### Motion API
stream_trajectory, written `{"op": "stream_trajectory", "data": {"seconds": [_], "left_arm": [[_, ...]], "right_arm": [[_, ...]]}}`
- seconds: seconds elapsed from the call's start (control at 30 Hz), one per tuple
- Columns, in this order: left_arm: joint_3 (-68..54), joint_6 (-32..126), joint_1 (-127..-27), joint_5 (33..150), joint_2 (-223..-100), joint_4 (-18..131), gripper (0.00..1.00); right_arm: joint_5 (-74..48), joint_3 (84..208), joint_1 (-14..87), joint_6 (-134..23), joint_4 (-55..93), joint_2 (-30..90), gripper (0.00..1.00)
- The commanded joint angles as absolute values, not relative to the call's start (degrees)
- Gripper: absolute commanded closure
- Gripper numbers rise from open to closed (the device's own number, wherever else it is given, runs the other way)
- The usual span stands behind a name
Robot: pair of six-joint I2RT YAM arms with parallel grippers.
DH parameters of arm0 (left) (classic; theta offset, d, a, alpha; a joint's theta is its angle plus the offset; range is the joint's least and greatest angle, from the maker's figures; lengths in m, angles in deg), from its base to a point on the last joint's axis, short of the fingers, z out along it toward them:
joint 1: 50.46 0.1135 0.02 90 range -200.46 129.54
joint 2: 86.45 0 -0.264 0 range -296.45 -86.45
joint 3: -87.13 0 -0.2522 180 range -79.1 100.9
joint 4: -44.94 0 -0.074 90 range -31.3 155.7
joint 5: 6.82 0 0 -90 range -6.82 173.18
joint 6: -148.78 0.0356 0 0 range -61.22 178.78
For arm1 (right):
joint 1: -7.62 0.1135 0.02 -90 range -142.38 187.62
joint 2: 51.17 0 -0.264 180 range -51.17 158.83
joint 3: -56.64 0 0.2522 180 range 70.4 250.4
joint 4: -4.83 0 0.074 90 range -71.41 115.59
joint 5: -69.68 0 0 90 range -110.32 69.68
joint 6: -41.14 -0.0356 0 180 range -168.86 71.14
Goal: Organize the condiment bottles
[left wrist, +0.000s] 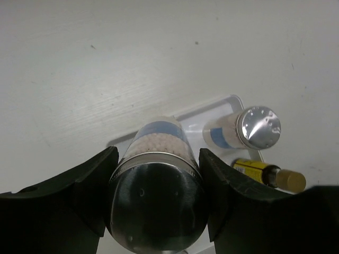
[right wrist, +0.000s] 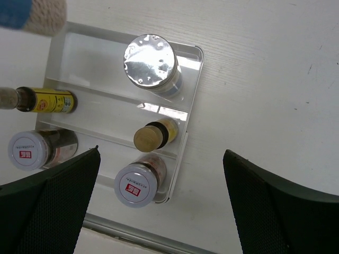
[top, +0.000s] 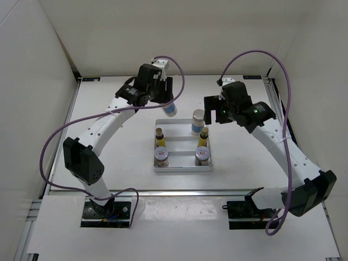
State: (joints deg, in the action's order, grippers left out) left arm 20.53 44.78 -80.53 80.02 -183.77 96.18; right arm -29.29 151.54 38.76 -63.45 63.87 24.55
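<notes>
I will next move my left gripper back and down to let go of the bottle in the tray's empty back corner point(top: 168, 129), because the other tall bottle is already standing in that row.
My left gripper point(top: 165, 98) is shut on a tall white blue-labelled bottle point(top: 170, 107) and holds it tilted above the back left corner of the white tray point(top: 182, 169). Its silver cap point(left wrist: 157, 206) sits between my fingers point(left wrist: 92, 196). The other tall bottle point(top: 197, 120) stands in the tray's back right section. Two yellow bottles point(top: 160, 137) point(top: 203, 137) stand in the middle row. Two silver-lidded jars point(top: 161, 156) point(top: 203, 155) stand in the front row. My right gripper point(top: 213, 111) is open and empty, above the tray's right edge point(right wrist: 192, 106).
White walls close in the table on the left, back and right. A metal rail point(top: 179, 191) runs along the front of the table, near the arm bases. Purple cables loop above both arms.
</notes>
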Motion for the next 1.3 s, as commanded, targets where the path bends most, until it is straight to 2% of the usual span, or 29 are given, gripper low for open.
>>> {"op": "stream_trajectory", "data": {"seconds": [0.0,0.4,0.47,0.6,0.67,0.7,0.8,0.87,0.9,1.07,1.27], "left_arm": [[16.01,45.07,-81.83,81.69,-181.81,95.97,0.89],[4.40,42.78,-84.30,78.35,-183.74,91.58,0.89],[3.78,42.78,-84.30,76.51,-184.45,91.57,0.86],[3.78,42.78,-84.91,74.22,-186.37,91.05,0.65],[3.78,43.31,-84.92,73.69,-187.43,91.05,0.59],[4.56,43.31,-84.92,73.69,-188.31,91.05,0.50],[6.58,43.31,-84.92,73.16,-189.63,91.05,0.39],[7.73,43.84,-84.92,72.64,-190.24,91.05,0.23],[9.56,43.84,-84.92,71.59,-190.86,92.26,0.00],[16.69,44.44,-84.92,63.59,-188.24,96.67,0.00],[21.27,52.09,-84.92,56.21,-174.54,96.67,0.00]], "right_arm": [[-30.51,150.65,38.56,-63.53,63.33,21.69,0.00],[-31.57,149.51,38.56,-63.53,65.00,19.49,0.00],[-31.57,149.50,38.56,-63.53,65.53,18.97,0.00],[-31.57,149.50,38.56,-63.53,66.05,18.44,0.00],[-31.57,148.98,38.56,-64.06,66.05,18.44,0.00],[-31.57,148.97,38.56,-64.06,66.05,18.44,0.00],[-30.95,148.97,38.56,-64.06,66.05,18.44,0.00],[-30.95,148.97,38.56,-64.06,66.58,18.44,0.00],[-30.95,148.97,38.56,-64.06,66.58,18.44,0.00],[-33.40,150.12,38.03,-64.67,67.89,18.96,0.00],[-38.68,152.14,38.03,-64.68,69.74,21.68,0.00]]}}
